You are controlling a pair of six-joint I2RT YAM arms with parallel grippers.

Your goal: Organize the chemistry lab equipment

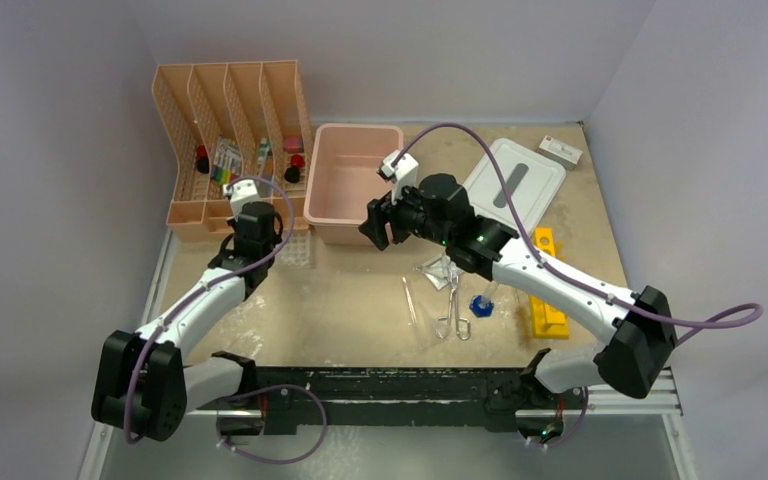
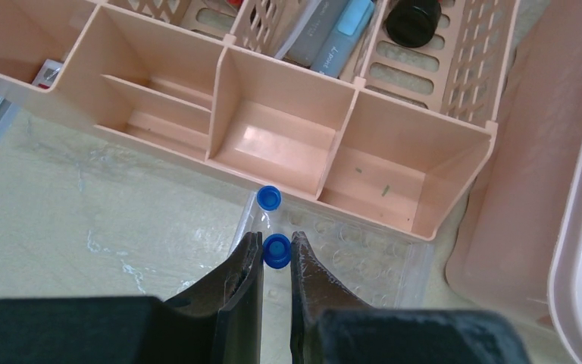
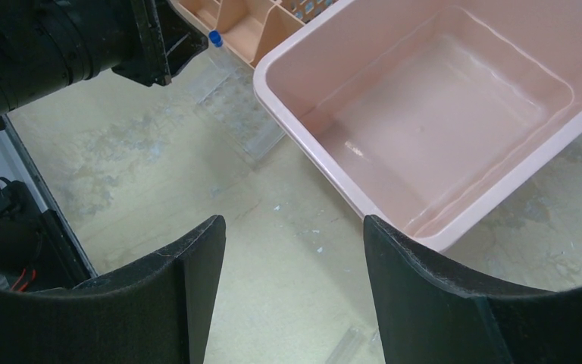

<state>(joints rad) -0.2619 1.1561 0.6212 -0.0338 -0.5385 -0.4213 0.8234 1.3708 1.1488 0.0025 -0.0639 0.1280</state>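
Note:
The blue-capped tube already hangs upright over that end of the tray, so the robot's left gripper next needs to lower it toward the tray hole beside the standing tube and let go of it there.
My left gripper (image 1: pixel 253 236) (image 2: pixel 276 240) is shut on a clear blue-capped tube (image 2: pixel 276 251) and holds it upright over the left end of the clear multi-hole tube tray (image 2: pixel 364 262) (image 1: pixel 297 247). A second blue-capped tube (image 2: pixel 269 198) stands in the tray's far corner. My right gripper (image 1: pixel 380 227) (image 3: pixel 292 224) is open and empty above the table, beside the pink bin's near wall. Metal forceps (image 1: pixel 452 301), a clear measuring cylinder with a blue base (image 1: pixel 482 304), thin clear rods (image 1: pixel 410 300), a small clear bag (image 1: pixel 437 265) and the yellow holed rack (image 1: pixel 548 284) lie at centre right.
The peach slotted organizer (image 1: pixel 230 150) (image 2: pixel 288 144) stands just beyond the tray, with markers and dark items in its slots. The empty pink bin (image 1: pixel 350 185) (image 3: pixel 439 121) sits to its right. The white lid (image 1: pixel 513 183) lies further right, with a small white box (image 1: pixel 560 150) behind it.

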